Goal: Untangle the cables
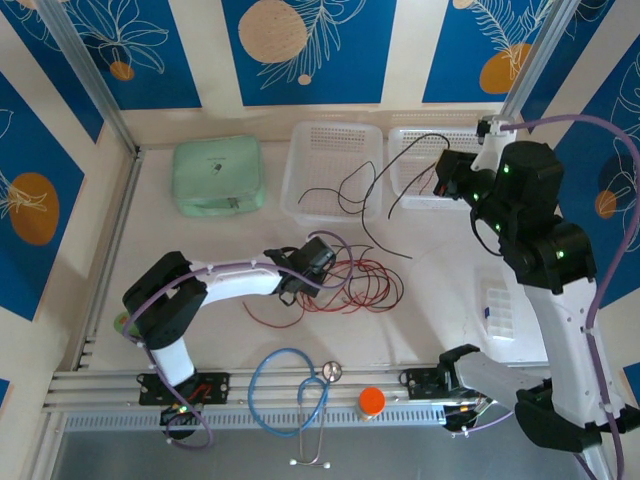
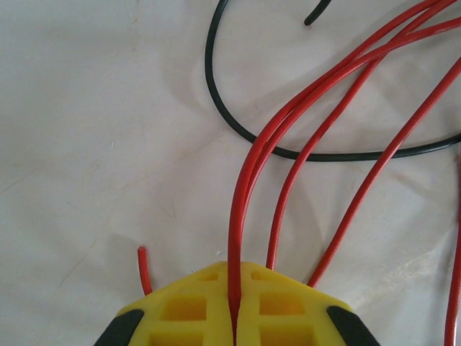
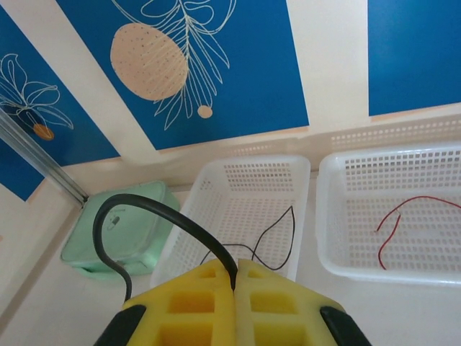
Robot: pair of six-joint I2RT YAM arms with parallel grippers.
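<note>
My right gripper swings across next and lowers over the basket with the other black cable (image 1: 341, 168) (image 3: 248, 216). It then releases this matching cable, since the basket stands below it, toward the green box.
A tangle of red cables (image 1: 355, 285) lies mid-table. My left gripper (image 1: 303, 266) sits at its left edge, shut on a red cable (image 2: 241, 209) that runs up from between the yellow fingers (image 2: 194, 306); other red strands and a black cable (image 2: 216, 94) lie beyond on the table. My right gripper (image 1: 447, 176) hangs raised over the right basket, shut on a black cable (image 3: 162, 211) that arcs left from its jaws (image 3: 235, 272). This black cable (image 1: 378, 205) trails down across the table. Another black cable (image 3: 284, 234) lies in the left basket, a red one (image 3: 392, 220) in the right.
Two white perforated baskets (image 1: 300, 190) (image 1: 405, 190) stand at the back, with a green box (image 1: 218, 176) to their left. A blue stethoscope (image 1: 290, 385) and an orange cap (image 1: 372, 400) lie near the front rail. A white tray (image 1: 500, 308) is beside the right arm.
</note>
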